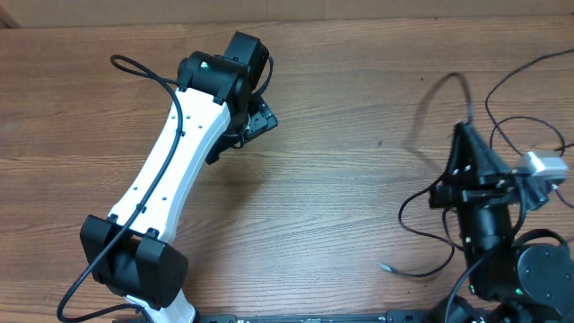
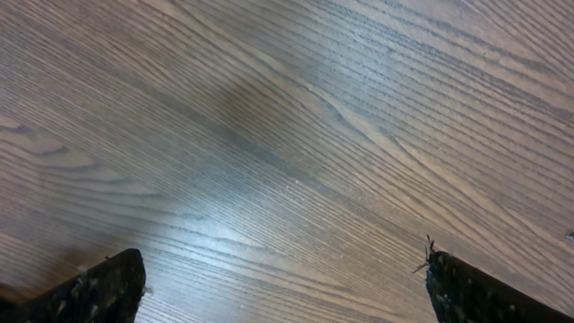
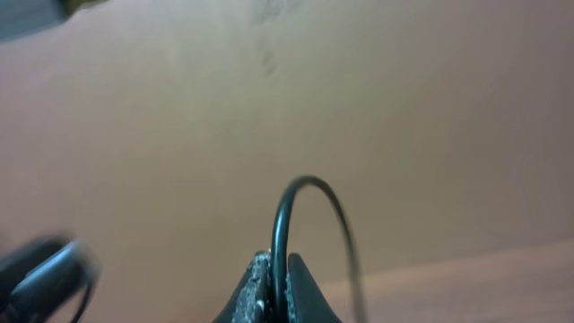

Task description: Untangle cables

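The black cable goes outward and down next, and my right gripper releases it over the far bare tabletop, since that place lies outward of and below it.
Thin black cables [image 1: 402, 213] lie in loops around the right arm at the table's right side, one ending in a silvery plug [image 1: 386, 266]. My right gripper [image 1: 460, 135] is raised and shut on a black cable [image 3: 280, 229], which arches up out of the pinched fingertips [image 3: 300, 292] and curves down to the right. My left gripper [image 1: 258, 117] hovers over bare wood at the upper middle, far from the cables. In the left wrist view it [image 2: 285, 283] stands open, its fingertips [image 2: 99, 292] wide apart with only table grain between them.
The wooden table [image 1: 341, 179] fills the overhead view. The white left arm [image 1: 175, 166] stretches diagonally from its base [image 1: 134, 265] at the front left. The right arm's base [image 1: 529, 274] sits at the front right, with more wires [image 1: 491, 94] looping behind it.
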